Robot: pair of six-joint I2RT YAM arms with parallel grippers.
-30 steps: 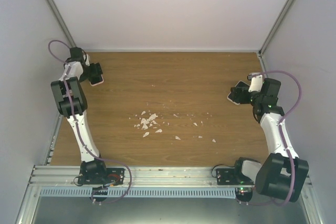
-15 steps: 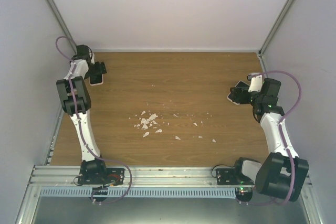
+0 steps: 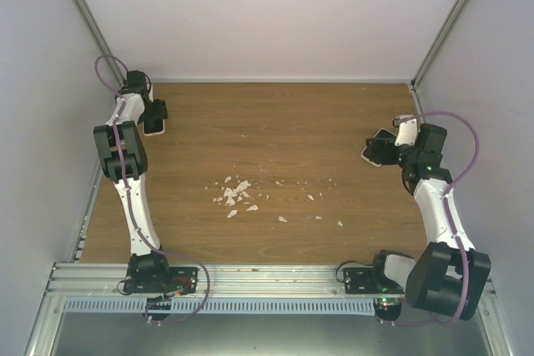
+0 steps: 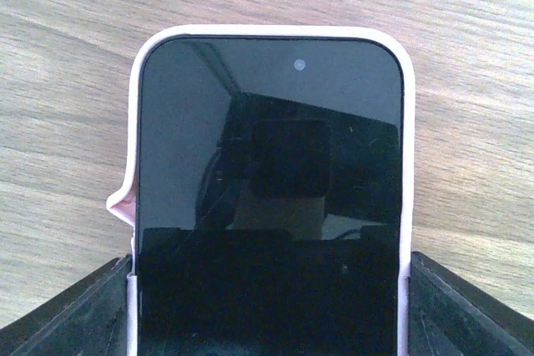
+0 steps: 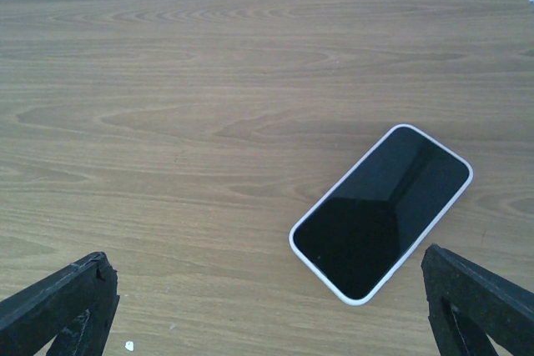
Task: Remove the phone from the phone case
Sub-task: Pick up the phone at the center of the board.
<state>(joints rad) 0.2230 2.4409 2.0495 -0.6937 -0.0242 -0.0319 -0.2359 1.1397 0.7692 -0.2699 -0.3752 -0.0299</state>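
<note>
I will carry the phone back toward the white crumbs with my left gripper, turn as I go, and then open [image 3: 209, 174] beside the crumbs.
In the left wrist view a dark-screened phone [image 4: 271, 156] sits in a pinkish-white phone case [image 4: 406, 164], flat on the wood. The case's left edge bulges outward. My left gripper [image 4: 271, 289] straddles its lower half, and both black fingers [image 4: 471, 306] press against the case's long sides. From above, this gripper [image 3: 153, 112] is at the far left by the wall. A second phone [image 5: 382, 213] in a white case [image 5: 313, 258] lies angled on the table. My right gripper [image 5: 267, 314] hovers over it, open wide and touching nothing. It stands at the right side [image 3: 380, 149].
White crumbs [image 3: 236, 193] are scattered over the middle of the wooden table [image 3: 275, 131]. Grey walls close in the left, back and right. A metal rail [image 3: 267, 274] runs along the near edge where both arm bases are bolted.
My left arm has shifted slightly to the right and back over its phone, and its fingers have narrowed onto the case's sides. The right arm has not moved.
</note>
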